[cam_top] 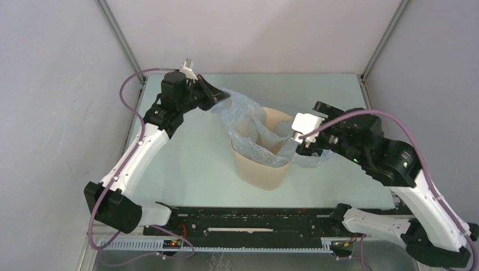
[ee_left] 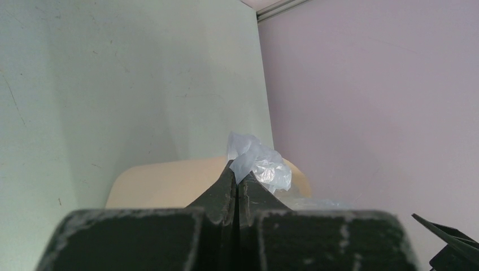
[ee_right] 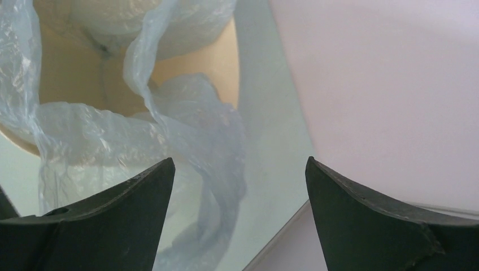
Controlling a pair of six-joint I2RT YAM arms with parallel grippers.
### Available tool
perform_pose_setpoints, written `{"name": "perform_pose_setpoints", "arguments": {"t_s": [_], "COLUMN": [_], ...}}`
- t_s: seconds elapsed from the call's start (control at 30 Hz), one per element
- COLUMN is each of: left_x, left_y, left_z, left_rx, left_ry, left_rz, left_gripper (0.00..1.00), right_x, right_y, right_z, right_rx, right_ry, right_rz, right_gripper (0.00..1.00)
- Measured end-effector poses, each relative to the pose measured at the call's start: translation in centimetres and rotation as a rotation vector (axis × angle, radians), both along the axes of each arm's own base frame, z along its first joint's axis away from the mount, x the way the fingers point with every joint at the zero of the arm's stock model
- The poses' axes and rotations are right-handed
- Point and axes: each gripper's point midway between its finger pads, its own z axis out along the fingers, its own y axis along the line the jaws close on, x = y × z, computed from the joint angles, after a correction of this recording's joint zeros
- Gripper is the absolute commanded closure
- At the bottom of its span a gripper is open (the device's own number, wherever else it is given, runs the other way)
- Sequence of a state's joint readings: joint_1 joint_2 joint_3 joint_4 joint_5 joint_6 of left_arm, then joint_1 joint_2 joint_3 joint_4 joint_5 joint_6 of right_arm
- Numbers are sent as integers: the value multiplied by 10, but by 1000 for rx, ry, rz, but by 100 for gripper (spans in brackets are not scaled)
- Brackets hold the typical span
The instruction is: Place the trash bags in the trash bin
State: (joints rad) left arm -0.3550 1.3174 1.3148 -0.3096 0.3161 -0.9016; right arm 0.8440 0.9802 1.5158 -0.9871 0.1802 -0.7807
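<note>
The right gripper lowers and shifts toward the bin to the bag's loose edge next, as it hangs over the bin's rim below my open fingers.
The beige trash bin stands upright mid-table. The pale translucent trash bag is draped over and into the bin's mouth, with folds spilling over its right side. My left gripper is shut on a corner of the bag and holds it up left of and behind the bin; the pinched film shows past its fingertips in the left wrist view, with the bin beyond. My right gripper is open and empty at the bin's right rim; in the right wrist view it hovers over the bag folds and bin.
The pale green table is fenced by grey walls on three sides, with metal frame posts at the back corners. The right wall lies close beside my right gripper. A black rail runs along the near edge.
</note>
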Motion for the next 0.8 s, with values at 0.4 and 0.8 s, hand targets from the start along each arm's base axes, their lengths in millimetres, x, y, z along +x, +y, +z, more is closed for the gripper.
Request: {"name": "perform_pose_setpoints", "arguments": {"t_s": [0.4, 0.8], "left_x": [-3, -6], "left_y": [0, 1], "left_z": [-7, 0], "left_rx": [-1, -7], "left_ry": [18, -4], "left_rz": [0, 0], "left_gripper": [100, 100], "right_x": [15, 25], "right_y": [23, 24], "right_z": [-31, -49], "right_rx": [-40, -8], "right_ry": [21, 122], "right_rz": [256, 219], "right_gripper": [27, 93]}}
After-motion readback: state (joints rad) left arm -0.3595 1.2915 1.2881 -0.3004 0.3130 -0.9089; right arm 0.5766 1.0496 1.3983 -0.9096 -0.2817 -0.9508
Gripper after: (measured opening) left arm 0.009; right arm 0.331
